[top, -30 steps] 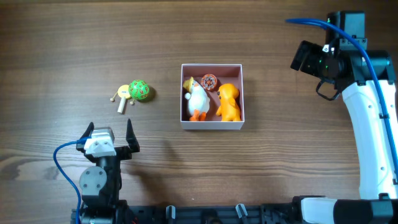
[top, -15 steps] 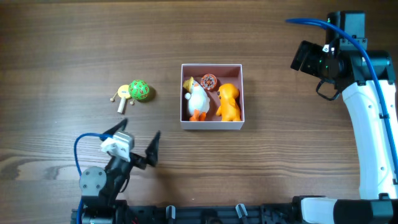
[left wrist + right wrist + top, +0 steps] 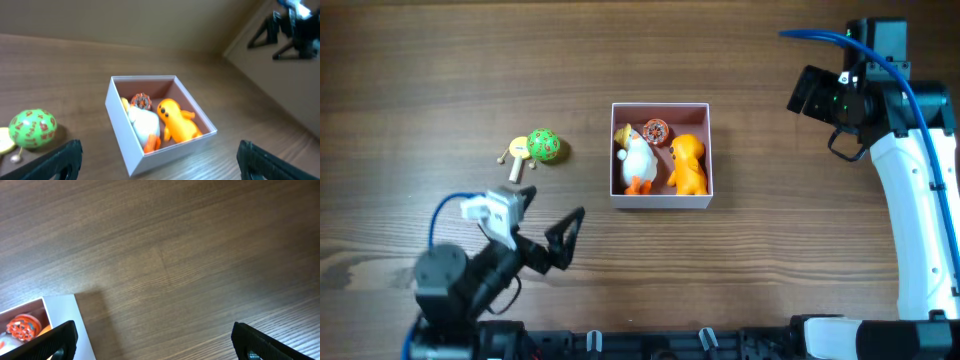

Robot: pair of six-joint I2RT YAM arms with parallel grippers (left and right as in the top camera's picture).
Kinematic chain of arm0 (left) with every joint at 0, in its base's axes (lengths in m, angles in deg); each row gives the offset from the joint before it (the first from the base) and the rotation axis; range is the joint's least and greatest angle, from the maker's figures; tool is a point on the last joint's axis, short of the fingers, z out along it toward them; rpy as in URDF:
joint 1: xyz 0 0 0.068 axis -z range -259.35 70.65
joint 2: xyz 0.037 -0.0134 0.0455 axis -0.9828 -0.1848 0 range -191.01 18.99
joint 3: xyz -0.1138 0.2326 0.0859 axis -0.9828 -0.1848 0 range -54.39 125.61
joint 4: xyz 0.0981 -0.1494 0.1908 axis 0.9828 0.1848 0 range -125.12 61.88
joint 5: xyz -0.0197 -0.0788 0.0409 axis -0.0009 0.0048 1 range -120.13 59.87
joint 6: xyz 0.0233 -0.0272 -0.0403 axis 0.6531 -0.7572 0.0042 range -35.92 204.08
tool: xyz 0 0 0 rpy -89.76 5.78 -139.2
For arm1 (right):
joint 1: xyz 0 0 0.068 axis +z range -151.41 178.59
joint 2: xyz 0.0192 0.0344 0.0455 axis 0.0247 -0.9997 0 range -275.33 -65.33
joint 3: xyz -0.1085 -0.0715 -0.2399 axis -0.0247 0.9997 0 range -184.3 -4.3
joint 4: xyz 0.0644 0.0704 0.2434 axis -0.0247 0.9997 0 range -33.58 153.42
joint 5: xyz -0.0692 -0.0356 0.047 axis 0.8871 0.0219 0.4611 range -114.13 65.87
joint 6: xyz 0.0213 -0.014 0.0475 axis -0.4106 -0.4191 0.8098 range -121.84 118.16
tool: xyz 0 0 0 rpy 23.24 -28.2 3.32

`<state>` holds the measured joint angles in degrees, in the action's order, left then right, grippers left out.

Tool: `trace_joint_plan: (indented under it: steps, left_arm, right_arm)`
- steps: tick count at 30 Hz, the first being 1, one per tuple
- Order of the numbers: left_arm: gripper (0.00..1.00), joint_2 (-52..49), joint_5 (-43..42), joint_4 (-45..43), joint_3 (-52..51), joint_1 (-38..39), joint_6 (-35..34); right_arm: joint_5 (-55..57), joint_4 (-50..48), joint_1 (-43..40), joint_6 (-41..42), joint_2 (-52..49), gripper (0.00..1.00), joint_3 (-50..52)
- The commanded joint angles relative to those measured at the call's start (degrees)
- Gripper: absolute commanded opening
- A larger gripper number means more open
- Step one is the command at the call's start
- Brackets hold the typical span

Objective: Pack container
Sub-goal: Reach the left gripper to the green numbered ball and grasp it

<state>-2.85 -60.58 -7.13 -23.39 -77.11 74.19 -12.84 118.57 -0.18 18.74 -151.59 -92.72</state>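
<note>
The green ball [image 3: 544,145] lies outward of the robot's left gripper, outside the container [image 3: 660,203], so the gripper needs to move outward, tip downward over the ball and lower to close.
The container [image 3: 660,203] is a small square box with white walls and a pink inside, at the table's middle. It holds a white duck toy [image 3: 637,160], an orange figure toy [image 3: 687,165] and a small orange ring toy [image 3: 657,131]. The left wrist view shows the container [image 3: 125,135] with the same toys. My left gripper [image 3: 548,217] is open and empty, low and left of the container, pointing toward it [image 3: 157,162]. My right gripper [image 3: 825,115] is open and empty, to the right of the container [image 3: 60,315] above bare wood [image 3: 155,340].
A green ball with red marks [image 3: 544,146] lies left of the container beside a small yellow toy with wooden sticks [image 3: 515,153]. The ball also shows in the left wrist view [image 3: 32,129]. The white right arm [image 3: 920,220] runs along the table's right side.
My left gripper has swung from pointing up the table to pointing right toward the container and has moved a little right. The right arm and the toys have not moved.
</note>
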Motion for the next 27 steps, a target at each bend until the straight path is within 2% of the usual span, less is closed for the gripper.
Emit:
trace_joint_plan:
  steps: [1,5,8,11,12,19,23,27]
  left_arm:
    - [1.00,-19.6,6.4,11.4,19.8,-0.1,0.5]
    - [1.00,-42.6,9.8,29.8,42.8,-0.1,3.6]
    - [1.00,-57.2,12.1,39.6,54.9,-0.1,3.7]
    - [1.00,-64.6,17.2,38.6,56.8,-0.1,3.7]
    - [1.00,-69.0,22.3,36.8,56.7,-0.1,3.6]
    - [1.00,-81.3,22.6,34.3,56.7,-0.1,3.9]
    - [1.00,-85.2,22.8,31.5,56.7,-0.1,5.3]
    - [0.99,-88.3,26.5,28.8,56.6,-0.1,5.4]
  right_arm:
    - [-0.9,-0.2,0.0,0.5,-0.5,1.00,-0.1]
    - [-0.9,-0.2,0.0,0.4,-0.5,1.00,-0.1]
    - [-0.9,-0.2,0.0,0.5,-0.5,1.00,-0.1]
    - [-0.8,-0.2,0.0,0.4,-0.5,1.00,-0.1]
    - [-0.9,-0.2,0.0,0.5,-0.5,1.00,-0.1]
    - [-0.9,-0.2,0.0,0.5,-0.5,1.00,-0.1]
    - [-0.9,-0.2,0.0,0.4,-0.5,1.00,-0.1]
    - [-0.9,-0.2,0.0,0.4,-0.5,1.00,-0.1]
